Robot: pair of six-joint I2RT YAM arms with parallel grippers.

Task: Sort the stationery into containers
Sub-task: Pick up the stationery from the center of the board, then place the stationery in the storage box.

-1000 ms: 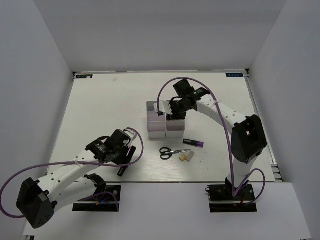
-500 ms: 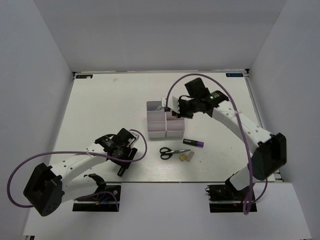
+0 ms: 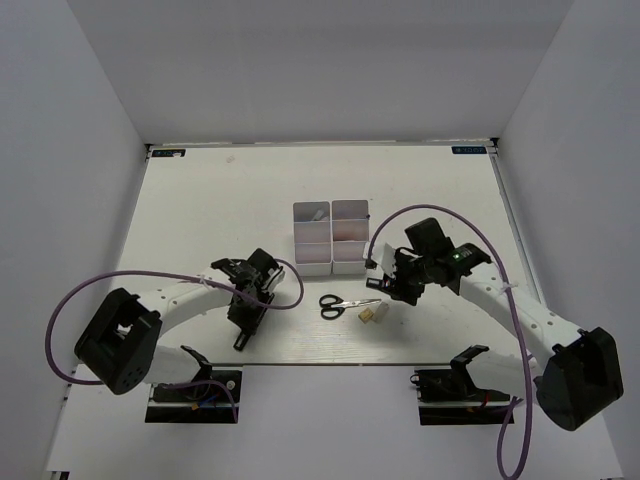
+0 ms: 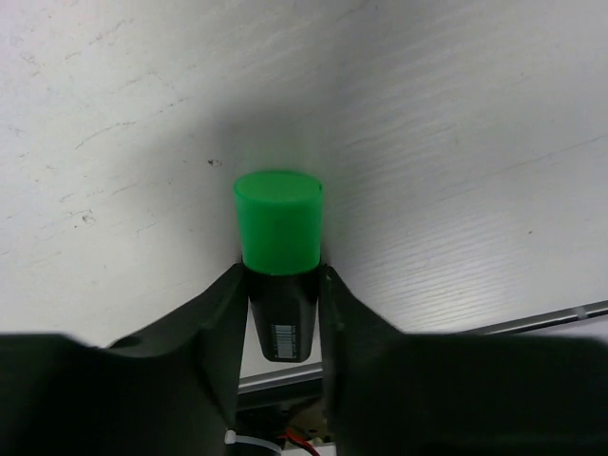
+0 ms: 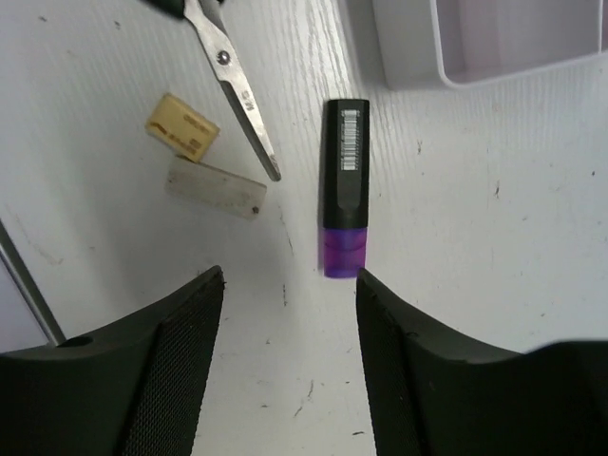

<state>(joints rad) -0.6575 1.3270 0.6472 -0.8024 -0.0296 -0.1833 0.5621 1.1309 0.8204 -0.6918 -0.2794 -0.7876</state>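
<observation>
My left gripper needs to lift the green-capped black marker up and outward over the sides of the middle bin on the pale item's side (image 3: 313, 233) and let it go.
A green-capped black marker (image 4: 277, 249) lies on the table, and my left gripper (image 4: 278, 285) is shut on its black body; in the top view the gripper (image 3: 244, 322) is near the front edge with the marker's end (image 3: 241, 342) sticking out. My right gripper (image 5: 290, 285) is open and empty, low over the table, with the purple marker (image 5: 344, 185) just ahead of the right finger (image 5: 408, 361). In the top view this gripper (image 3: 386, 289) hides that marker. Black-handled scissors (image 3: 343, 303), a tan eraser (image 5: 180, 126) and a grey eraser (image 5: 217, 186) lie to its left. The white bins (image 3: 330, 262) stand at the centre.
A corner of one bin (image 5: 408, 71) shows at the top right of the right wrist view. The table's front edge (image 3: 330, 361) runs just below the left gripper. A small pale item lies in the far left bin (image 3: 317, 213).
My right arm has swung from over the bins toward the near side and lowered by the purple marker. My left gripper has come down around the green-capped marker, which has stayed in place.
</observation>
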